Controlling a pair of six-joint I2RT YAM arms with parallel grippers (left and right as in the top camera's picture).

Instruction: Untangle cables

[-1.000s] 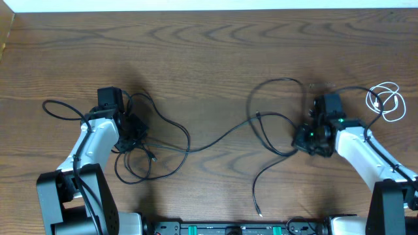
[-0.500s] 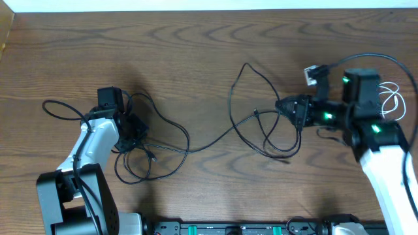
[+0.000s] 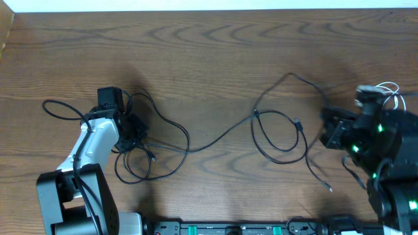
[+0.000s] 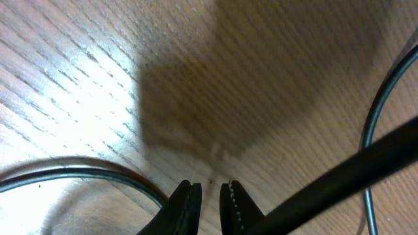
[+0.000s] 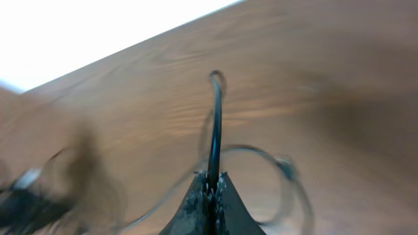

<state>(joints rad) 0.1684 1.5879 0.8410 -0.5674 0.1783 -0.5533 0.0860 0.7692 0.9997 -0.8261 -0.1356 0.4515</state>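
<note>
The held piece of black cable is up in the air beside the loops. My right gripper will next pull to the right in the overhead view, then go down and release the black cable near the white cable (image 3: 390,87).
A long thin black cable (image 3: 215,138) runs from a loose tangle under my left gripper (image 3: 135,136) to two open loops at mid-right. My right gripper (image 3: 324,129) is raised above the table and shut on this cable, which rises straight from the jaws (image 5: 212,184) in the right wrist view (image 5: 215,124). A free end with a plug (image 3: 330,189) trails below it. My left gripper (image 4: 210,196) sits low on the tangle with only a narrow gap at its tips. The white cable (image 3: 390,87) lies coiled at the far right, partly hidden by my right arm.
A thicker dark wire (image 3: 55,108) loops out at the left by the left arm. The table's far edge (image 3: 209,11) runs along the top. The arm bases stand at the near edge.
My right gripper rose from the table with the black cable, pulling the right-hand loops wider and toward the right. The left arm and its tangle have not moved.
</note>
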